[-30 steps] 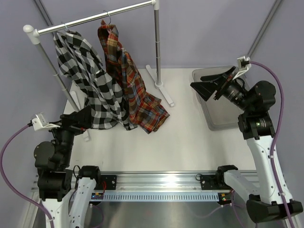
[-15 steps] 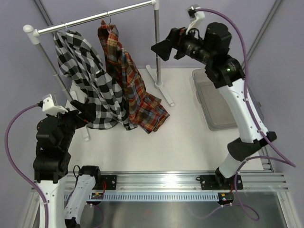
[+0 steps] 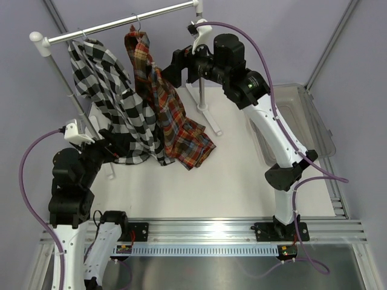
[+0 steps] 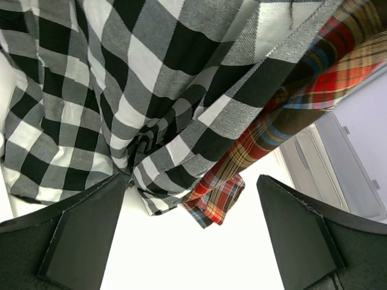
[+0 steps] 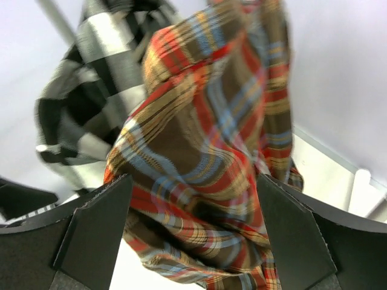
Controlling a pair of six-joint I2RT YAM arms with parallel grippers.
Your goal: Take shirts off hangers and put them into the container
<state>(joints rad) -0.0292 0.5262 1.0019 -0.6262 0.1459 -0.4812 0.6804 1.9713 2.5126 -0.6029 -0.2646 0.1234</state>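
My right gripper needs to move sideways onto the plaid shirt's upper part next and close on it, as that cloth hangs to the gripper's left in the top view.
Two shirts hang from the silver rail (image 3: 121,23). The black-and-white checked shirt (image 3: 103,96) (image 4: 139,90) (image 5: 84,109) is on the left, the red plaid shirt (image 3: 172,115) (image 4: 290,103) (image 5: 211,157) on the right. Of the hangers only the metal hooks (image 3: 138,23) show; the rest is hidden in the collars. My left gripper (image 3: 113,147) (image 4: 190,229) is open at the checked shirt's lower hem, with bare table between its fingers. My right gripper (image 3: 164,75) (image 5: 193,229) is open, high up, facing the plaid shirt's upper part. The grey container (image 3: 311,121) (image 4: 338,163) sits at the right.
The rail's right post (image 3: 199,60) and its foot (image 3: 205,112) stand just behind my right arm. The left post (image 3: 69,90) runs down beside my left wrist. White table (image 3: 230,175) lies in front of the shirts.
My right arm has swung left from above the container, past the rail's right post, to the plaid shirt. My left arm has risen and moved closer to the checked shirt's hem.
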